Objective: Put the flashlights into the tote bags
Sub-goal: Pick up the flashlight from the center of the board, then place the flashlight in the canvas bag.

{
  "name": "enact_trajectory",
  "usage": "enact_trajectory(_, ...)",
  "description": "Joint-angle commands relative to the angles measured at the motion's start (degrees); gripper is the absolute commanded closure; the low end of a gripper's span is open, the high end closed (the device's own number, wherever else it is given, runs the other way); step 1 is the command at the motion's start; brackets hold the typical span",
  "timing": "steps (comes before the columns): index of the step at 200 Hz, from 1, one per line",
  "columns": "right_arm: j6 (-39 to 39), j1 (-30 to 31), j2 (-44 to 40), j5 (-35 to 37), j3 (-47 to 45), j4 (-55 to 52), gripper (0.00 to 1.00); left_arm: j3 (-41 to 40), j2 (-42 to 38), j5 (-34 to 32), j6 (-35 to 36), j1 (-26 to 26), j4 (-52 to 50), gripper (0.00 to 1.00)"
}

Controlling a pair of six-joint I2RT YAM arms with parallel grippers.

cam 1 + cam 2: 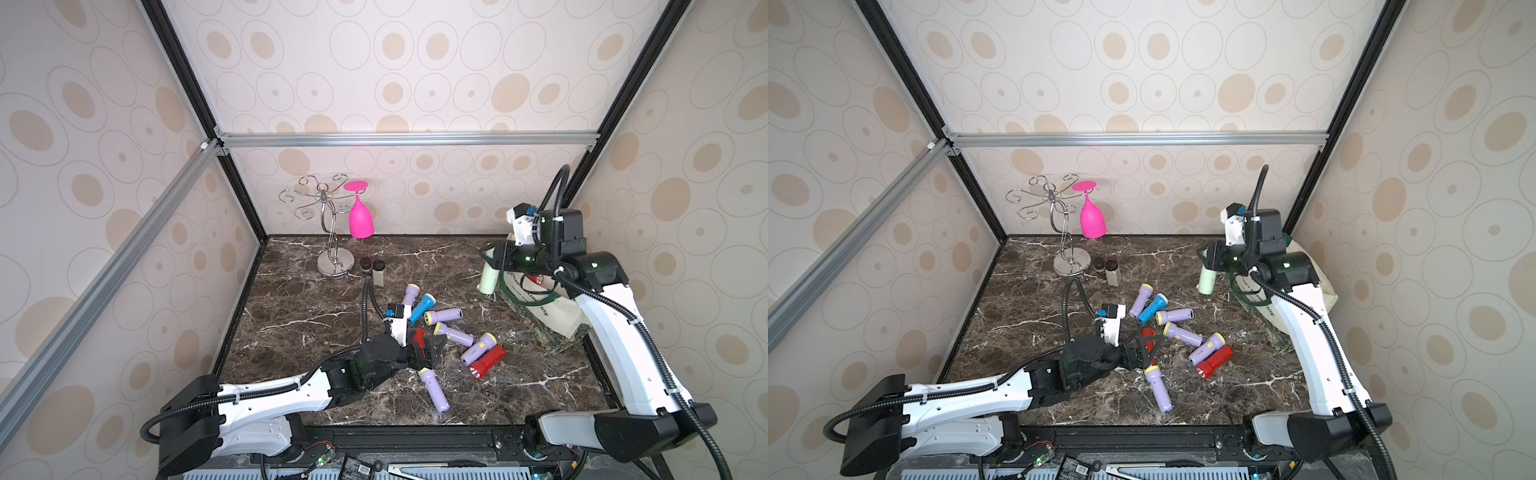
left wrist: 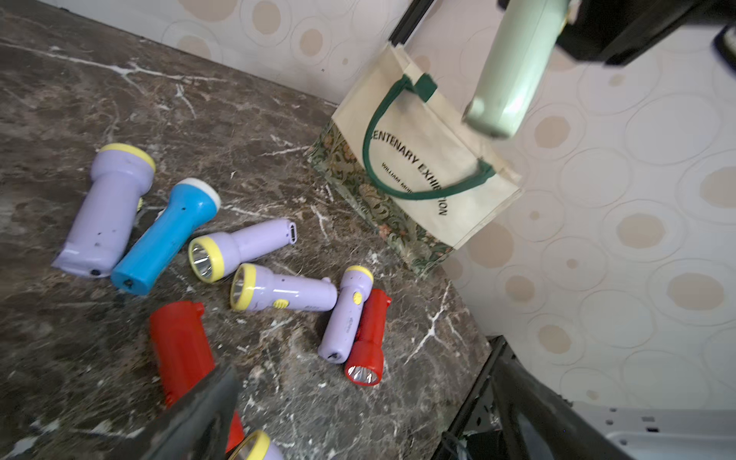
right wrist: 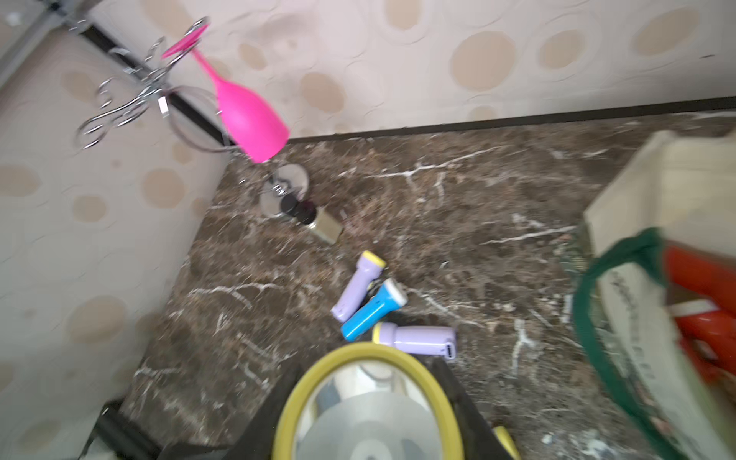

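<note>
I should next swing my right gripper across over the tote bag's opening (image 1: pixel 537 281) (image 3: pixel 699 299) and let go of the pale green flashlight there, because the flashlight is still hanging outside beside the tote bag.
My right gripper (image 1: pixel 493 254) hangs in the air beside the tote bag (image 1: pixel 548 316), shut on a pale green flashlight (image 1: pixel 488 279) whose body points down. That flashlight's yellow-ringed head (image 3: pixel 366 402) fills the gap between the jaws. Low over the table's middle, my left gripper (image 1: pixel 424 348) is open with its jaws wide apart. A red flashlight (image 2: pixel 181 350) lies against one finger (image 2: pixel 191 422). Several lilac flashlights (image 1: pixel 453 333), a blue one (image 1: pixel 420 308) and a second red one (image 1: pixel 487 362) lie loose nearby. Red flashlights (image 3: pixel 701 278) show inside the bag.
A chrome glass rack (image 1: pixel 332 249) holding a pink glass (image 1: pixel 360 216) stands at the back left. Two dark-capped jars (image 1: pixel 372 270) sit beside its base. The bag leans in the right corner against the wall. A black frame rail (image 1: pixel 415 434) runs along the table's front edge.
</note>
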Motion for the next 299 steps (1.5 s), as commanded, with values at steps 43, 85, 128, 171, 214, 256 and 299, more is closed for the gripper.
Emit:
enact_trajectory(43, -4.64, -8.55, 11.67, 21.03, 13.83, -6.93, 1.0, 6.46, 3.84, 0.51, 4.57, 0.45, -9.16, 0.0)
enact_trajectory(85, -5.93, -15.8, 17.66, 23.59, 14.87, -2.74, 1.0, 7.43, 6.99, 2.79, 4.4, 0.43, -7.48, 0.0)
enact_trajectory(128, -9.49, -16.54, 26.17, 28.02, 19.43, -2.91, 1.0, 8.74, 11.45, 4.98, 2.37, 0.4, -7.66, 0.0)
enact_trajectory(171, -9.98, -17.32, 29.4, 28.31, 16.88, -0.98, 1.0, 7.97, 11.83, 4.05, -0.91, 0.39, -7.86, 0.0)
enact_trajectory(214, -8.44, -18.51, 31.12, 26.49, 16.08, -0.97, 0.97, 7.91, 12.42, 3.54, -1.43, 0.4, -8.46, 0.0)
enact_trajectory(256, -7.98, -18.73, 30.11, 26.04, 15.13, -0.48, 0.83, 8.71, 13.57, 3.22, -1.87, 0.46, -7.93, 0.0)
enact_trajectory(299, -8.2, -18.81, 28.95, 26.26, 14.24, -0.18, 0.72, 8.34, 13.72, 3.31, -2.19, 0.41, -7.01, 0.0)
